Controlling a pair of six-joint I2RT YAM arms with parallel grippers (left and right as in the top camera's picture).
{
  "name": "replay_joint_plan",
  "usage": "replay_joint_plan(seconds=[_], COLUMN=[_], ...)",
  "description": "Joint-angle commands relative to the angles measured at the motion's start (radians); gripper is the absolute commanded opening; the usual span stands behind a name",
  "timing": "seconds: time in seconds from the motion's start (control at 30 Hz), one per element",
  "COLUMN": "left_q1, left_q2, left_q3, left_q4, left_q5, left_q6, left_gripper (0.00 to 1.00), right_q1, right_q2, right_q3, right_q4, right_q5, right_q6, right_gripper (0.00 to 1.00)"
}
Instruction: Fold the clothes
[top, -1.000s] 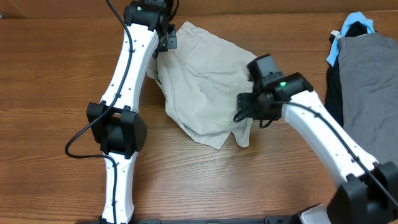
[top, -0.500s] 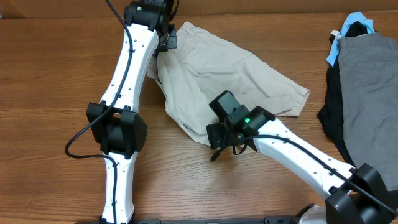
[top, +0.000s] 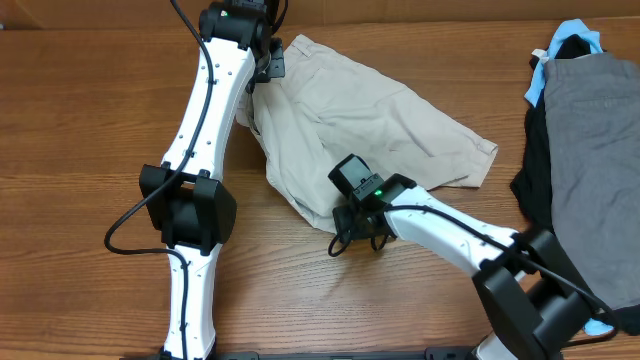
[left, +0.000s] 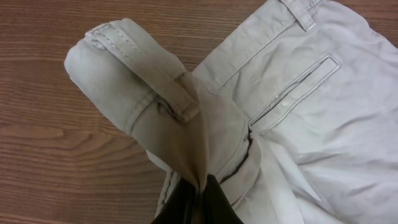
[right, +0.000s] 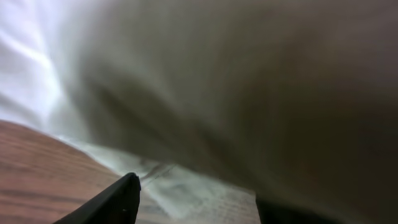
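I need to lift my left gripper next, then lower it and release the corner of the shorts' waistband on the back of the table below it, as the shorts are bunched up.
The pale beige shorts (top: 380, 110) lie spread on the wooden table, one leg reaching right and the other hem toward the front. My left gripper (top: 262, 66) holds the waistband corner at the back left. In the left wrist view its dark fingers (left: 214, 202) are pinched on a bunched fold of the shorts (left: 155, 93), with the welt pocket (left: 298, 87) beside it. My right gripper (top: 340, 212) sits low at the front hem. In the right wrist view it (right: 199, 202) stands open, the blurred hem (right: 205, 186) lying between its spread fingers (right: 118, 199).
A pile of other clothes lies at the right edge: grey shorts (top: 590, 130) over a black garment (top: 535, 175), with a light blue piece (top: 572, 32) at the back. Bare wood (top: 80, 150) stretches left of the left arm.
My right arm has swung from the shorts' right side to their front hem. The leg that was folded over now lies spread to the right. The left gripper has stayed put.
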Motion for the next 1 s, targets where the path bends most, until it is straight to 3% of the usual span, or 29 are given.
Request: replay_joint_plan(seconds=[0.0, 0.4, 0.5, 0.57, 0.6, 0.63, 0.77, 0.97], left_q1=[-0.006, -0.006, -0.006, -0.006, -0.006, -0.006, -0.005, 0.008], left_q2=[0.007, 0.007, 0.007, 0.007, 0.007, 0.007, 0.004, -0.054], left_q3=[0.000, 0.000, 0.000, 0.000, 0.000, 0.000, 0.019, 0.086], left_q4=[0.005, -0.003, -0.003, -0.004, -0.004, -0.003, -0.023, -0.103], left_q5=[0.001, 0.002, 0.002, 0.001, 0.001, 0.001, -0.001, -0.003], left_q6=[-0.024, -0.024, -0.024, -0.024, -0.018, -0.010, 0.014, 0.044], left_gripper=[0.04, 0.04, 0.04, 0.04, 0.04, 0.04, 0.04, 0.04], right_q1=[0.003, 0.068, 0.074, 0.074, 0.074, 0.074, 0.066, 0.010], right_q2=[0.022, 0.086, 0.086, 0.086, 0.085, 0.085, 0.055, -0.116], right_q3=[-0.003, -0.003, -0.003, -0.003, -0.002, -0.001, 0.033, 0.146], right_q4=[0.023, 0.024, -0.005, -0.035, -0.049, -0.063, -0.163, -0.372], right_q5=[0.010, 0.055, 0.068, 0.069, 0.066, 0.062, 0.059, 0.060], right_q6=[-0.018, -0.004, 0.039, 0.090, 0.120, 0.151, 0.252, 0.275], right_gripper=[0.63, 0.61, 0.40, 0.23, 0.09, 0.04, 0.04, 0.04])
